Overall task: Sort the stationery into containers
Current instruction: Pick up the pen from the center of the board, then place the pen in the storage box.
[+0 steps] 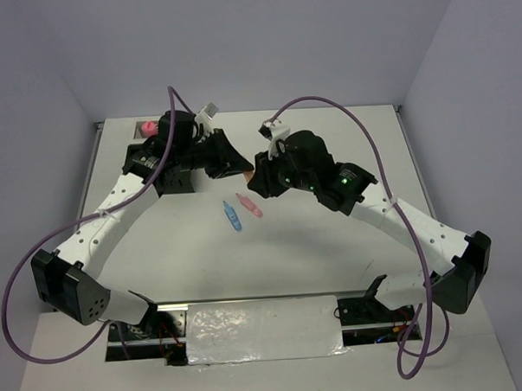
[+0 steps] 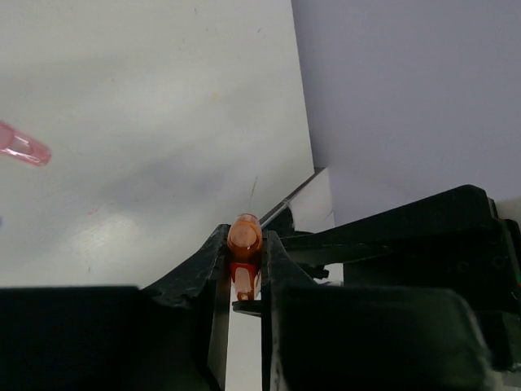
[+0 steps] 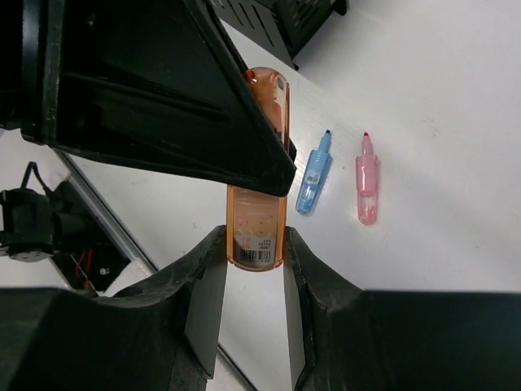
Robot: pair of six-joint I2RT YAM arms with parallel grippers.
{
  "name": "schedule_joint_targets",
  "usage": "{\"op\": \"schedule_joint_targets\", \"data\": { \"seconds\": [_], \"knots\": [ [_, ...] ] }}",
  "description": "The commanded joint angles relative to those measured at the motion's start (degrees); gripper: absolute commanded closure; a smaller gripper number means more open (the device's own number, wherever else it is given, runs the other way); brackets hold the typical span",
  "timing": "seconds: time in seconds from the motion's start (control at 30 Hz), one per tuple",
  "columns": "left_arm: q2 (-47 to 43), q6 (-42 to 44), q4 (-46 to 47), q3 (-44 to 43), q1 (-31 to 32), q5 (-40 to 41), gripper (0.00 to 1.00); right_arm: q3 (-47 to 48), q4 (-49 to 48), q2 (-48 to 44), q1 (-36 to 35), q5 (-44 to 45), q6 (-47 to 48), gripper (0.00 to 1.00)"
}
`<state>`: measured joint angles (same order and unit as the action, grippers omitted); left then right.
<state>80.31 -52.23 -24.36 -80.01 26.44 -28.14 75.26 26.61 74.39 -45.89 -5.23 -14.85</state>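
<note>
The organizer stands to the gripper's left in the top view, so next my left gripper needs to go sideways over the black organizer and release the orange marker (image 1: 247, 174).
An orange marker (image 1: 247, 174) hangs in the air between my two grippers over the table's middle. My left gripper (image 2: 244, 244) is shut on one end of the orange marker (image 2: 244, 235). In the right wrist view the marker's other end (image 3: 256, 232), with a barcode, sits between my right gripper's (image 3: 254, 244) fingertips, which touch both its sides. A left finger (image 3: 203, 130) covers the marker's middle there. A blue marker (image 1: 233, 216) and a pink marker (image 1: 249, 205) lie on the table below. The black organizer (image 1: 155, 161) stands at the far left.
A pink-capped bottle (image 1: 145, 129) shows at the organizer's far corner, behind the left arm. The blue marker (image 3: 313, 171) and pink marker (image 3: 366, 179) lie side by side. The right arm's black body (image 2: 423, 236) fills the right of the left wrist view.
</note>
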Motion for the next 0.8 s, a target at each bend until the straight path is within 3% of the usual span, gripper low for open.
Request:
{"op": "schedule_joint_targets", "data": {
  "seconds": [0.0, 0.07, 0.1, 0.13, 0.23, 0.33, 0.47, 0.57, 0.77],
  "knots": [
    [1.33, 3.17, -2.95, -4.89, -0.16, 3.42, 1.00, 3.31, -0.15, 0.58, -0.61, -0.83, 2.37, 0.81],
    [1.77, 6.86, -5.60, -7.17, -0.68, 7.12, 1.00, 2.43, -0.59, 0.67, 0.27, -1.09, 2.11, 0.42],
    [1.78, 8.01, -7.96, -7.53, -1.90, 9.22, 1.00, 1.91, -0.86, 0.58, 0.97, -0.75, 1.06, 0.13],
    [1.60, 10.80, -9.29, -8.23, -3.05, 14.20, 1.00, 1.21, -0.34, 0.23, 3.06, 0.04, 0.27, 0.01],
    [1.16, 16.16, -13.77, -8.24, -10.24, 27.90, 1.00, -2.21, -0.33, -1.61, 7.64, -1.70, -2.55, 0.00],
    [0.37, 20.39, -11.96, -5.78, -18.15, 41.54, 1.00, -4.33, 1.15, -4.34, 9.76, -2.42, -0.89, 0.00],
    [2.30, 23.66, -4.66, -3.32, -24.49, 49.73, 1.00, -5.65, 4.85, -6.45, 9.77, -0.57, 2.10, 0.00],
    [4.84, 24.54, 0.16, -3.05, -26.26, 52.74, 1.00, -7.23, 5.38, -8.47, 10.03, -0.65, 2.81, 0.00],
    [10.20, 26.30, 8.71, -1.20, -30.39, 48.79, 0.95, -7.85, 6.70, -9.18, 10.47, -2.76, 3.86, 0.00]
  ]
}}
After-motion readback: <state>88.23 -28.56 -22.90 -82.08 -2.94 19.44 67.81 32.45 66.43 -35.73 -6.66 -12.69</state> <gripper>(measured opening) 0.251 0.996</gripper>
